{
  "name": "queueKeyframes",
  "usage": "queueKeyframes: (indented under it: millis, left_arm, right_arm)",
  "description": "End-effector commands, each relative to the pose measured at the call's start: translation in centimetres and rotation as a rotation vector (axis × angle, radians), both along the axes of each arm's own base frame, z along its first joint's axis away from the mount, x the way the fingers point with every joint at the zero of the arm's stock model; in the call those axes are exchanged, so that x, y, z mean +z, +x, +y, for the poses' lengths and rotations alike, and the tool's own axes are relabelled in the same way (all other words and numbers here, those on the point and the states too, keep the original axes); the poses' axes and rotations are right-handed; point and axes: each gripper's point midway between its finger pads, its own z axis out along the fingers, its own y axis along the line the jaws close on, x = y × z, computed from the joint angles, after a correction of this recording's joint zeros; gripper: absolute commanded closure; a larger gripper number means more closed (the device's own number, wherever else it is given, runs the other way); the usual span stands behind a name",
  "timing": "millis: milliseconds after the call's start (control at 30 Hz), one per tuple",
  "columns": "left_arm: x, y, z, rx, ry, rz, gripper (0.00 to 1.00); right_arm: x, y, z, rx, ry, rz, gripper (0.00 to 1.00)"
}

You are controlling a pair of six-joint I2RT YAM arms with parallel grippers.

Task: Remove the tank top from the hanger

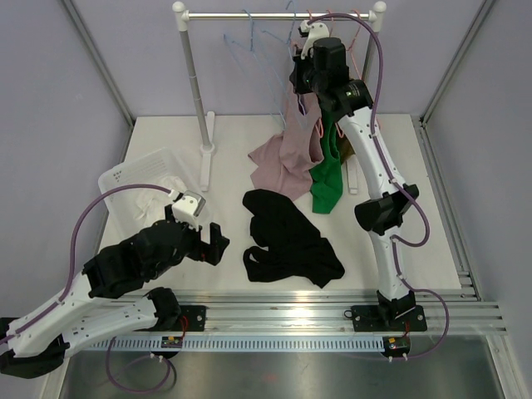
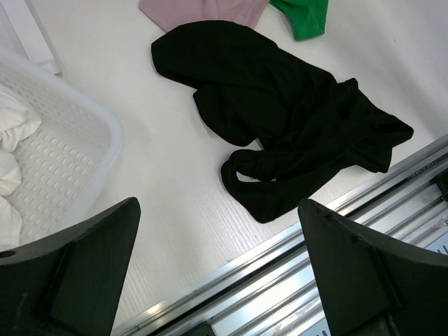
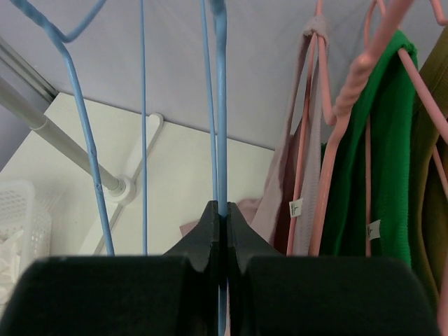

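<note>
The wire of my right gripper's hanger goes left in the top view next, toward the other blue hanger, for release there, because its hanger is bare.
A black tank top [image 1: 287,237] lies crumpled on the table, off any hanger; it also shows in the left wrist view [image 2: 294,119]. My right gripper [image 1: 298,60] is up at the rail, shut on the wire of a bare blue hanger [image 3: 220,105]; its fingertips [image 3: 221,210] pinch the wire. A pale pink top [image 3: 304,140] and a green top [image 3: 381,175] hang on pink hangers [image 3: 343,105] just to its right. My left gripper [image 1: 212,241] is open and empty, high above the table near its front edge [image 2: 217,280], left of the black top.
A white basket [image 1: 125,179] holding white cloth [image 2: 10,126] stands at the left. The white rack's rail [image 1: 274,15] crosses the back, its post [image 1: 199,91] at centre-left. An olive garment [image 3: 430,175] hangs at the far right. The pink [image 1: 287,158] and green [image 1: 327,183] tops drape onto the table.
</note>
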Motion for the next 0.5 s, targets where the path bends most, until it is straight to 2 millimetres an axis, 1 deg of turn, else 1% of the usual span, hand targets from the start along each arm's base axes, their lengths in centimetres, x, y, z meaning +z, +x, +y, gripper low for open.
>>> queueKeyframes:
  millis: [0,67,100,133,167,200,267,333,367,467]
  left_arm:
    - [0.9,0.4,-0.8,-0.017,-0.035,-0.027,0.01]
    - [1.0,0.5,-0.7,-0.009,-0.037,-0.03,0.01]
    - [1.0,0.5,-0.7,-0.008,-0.038,-0.03,0.01]
    - [1.0,0.5,-0.7,-0.007,-0.04,-0.031,0.01]
    - [1.1,0.6,-0.6,-0.002,-0.042,-0.031,0.01]
    - [1.0,0.6,-0.6,-0.002,-0.04,-0.031,0.01]
    - [1.1,0.5,-0.5,-0.002,-0.043,-0.032,0.01]
    - [1.1,0.5,-0.6,-0.004,-0.046,-0.033,0.01]
    - [1.1,0.5,-0.5,-0.005,-0.046,-0.033,0.01]
    - [1.4,0.4,-0.6,-0.01,-0.058,-0.039,0.01]
  right_arm:
    - [1.3,-1.4,0.3,0.044,0.029,0.007,1.0]
    - [0.7,-1.8,0.6,0.048,0.024,0.031,1.0]
    - [0.0,-1.8,0.8,0.047,0.006,0.043,1.0]
    - [0.0,-2.3,1.5,0.057,-0.004,0.04,1.0]
    - [0.8,-2.7,1.7,0.054,-0.013,0.015,1.0]
    - [0.7,-2.9,1.8,0.04,-0.034,0.01,1.0]
    - [1.3,-3.9,3.2,0.071,-0.029,-0.003,1.0]
    - [1.7,-4.4,4.0,0.09,-0.021,-0.014,1.0]
    - [1.8,-4.6,4.7,0.105,-0.015,-0.02,1.0]
    - [1.7,-4.6,6.0,0.135,0.003,-0.029,1.0]
